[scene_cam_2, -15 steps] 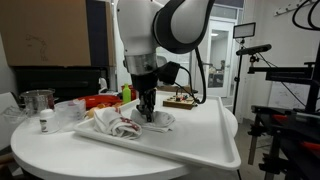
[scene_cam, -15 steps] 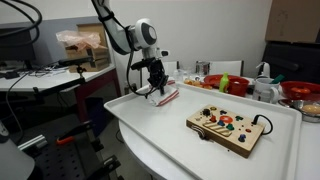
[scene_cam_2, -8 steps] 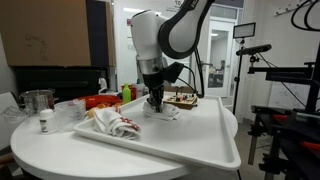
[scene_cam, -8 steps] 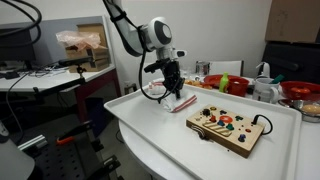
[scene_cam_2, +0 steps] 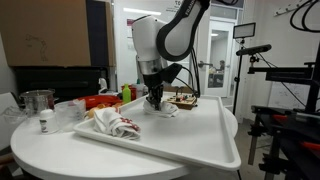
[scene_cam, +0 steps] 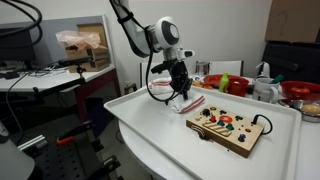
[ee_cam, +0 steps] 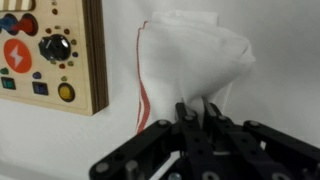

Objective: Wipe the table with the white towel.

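The towel slides along the table next, away from the button board toward the crumpled cloth, and then my gripper opens.
The white towel [scene_cam: 188, 101] with a red stripe lies bunched on the glossy white table [scene_cam: 150, 130], close beside the wooden button board [scene_cam: 228, 128]. My gripper [scene_cam: 180, 90] points down at a slight tilt and is shut on the towel's top, pressing it to the table. In the wrist view the towel [ee_cam: 190, 70] fans out from the pinched fingers [ee_cam: 186, 118], with the button board [ee_cam: 45, 55] at the left. The gripper [scene_cam_2: 155, 98] and the towel [scene_cam_2: 165, 110] also show in the other exterior view.
A crumpled cloth with red marks [scene_cam_2: 118, 124] lies near the table's edge. Bowls, a measuring cup [scene_cam_2: 69, 112] and bottles [scene_cam: 225, 82] crowd the far side. A grey desk [scene_cam: 50, 75] stands beside the table.
My gripper has dragged the towel across the table from near the corner towards the button board. The board and the crumpled cloth have not moved.
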Tool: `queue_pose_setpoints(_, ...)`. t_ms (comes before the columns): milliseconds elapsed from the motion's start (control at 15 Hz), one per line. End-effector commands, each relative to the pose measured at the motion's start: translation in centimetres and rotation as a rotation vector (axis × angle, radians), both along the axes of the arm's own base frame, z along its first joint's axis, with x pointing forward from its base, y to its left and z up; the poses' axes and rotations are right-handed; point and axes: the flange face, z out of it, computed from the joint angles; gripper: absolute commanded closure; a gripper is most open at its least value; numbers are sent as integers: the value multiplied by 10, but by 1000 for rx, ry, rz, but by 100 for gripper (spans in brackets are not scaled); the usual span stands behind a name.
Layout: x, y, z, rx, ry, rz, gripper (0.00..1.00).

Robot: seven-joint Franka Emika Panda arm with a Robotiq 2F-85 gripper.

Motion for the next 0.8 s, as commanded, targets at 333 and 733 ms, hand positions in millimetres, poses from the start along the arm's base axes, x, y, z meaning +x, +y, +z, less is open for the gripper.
queue_pose_setpoints(333,27,49,3,12,-38,82,97)
queue_pose_setpoints(733,31,85,-3,14,1,112,97)
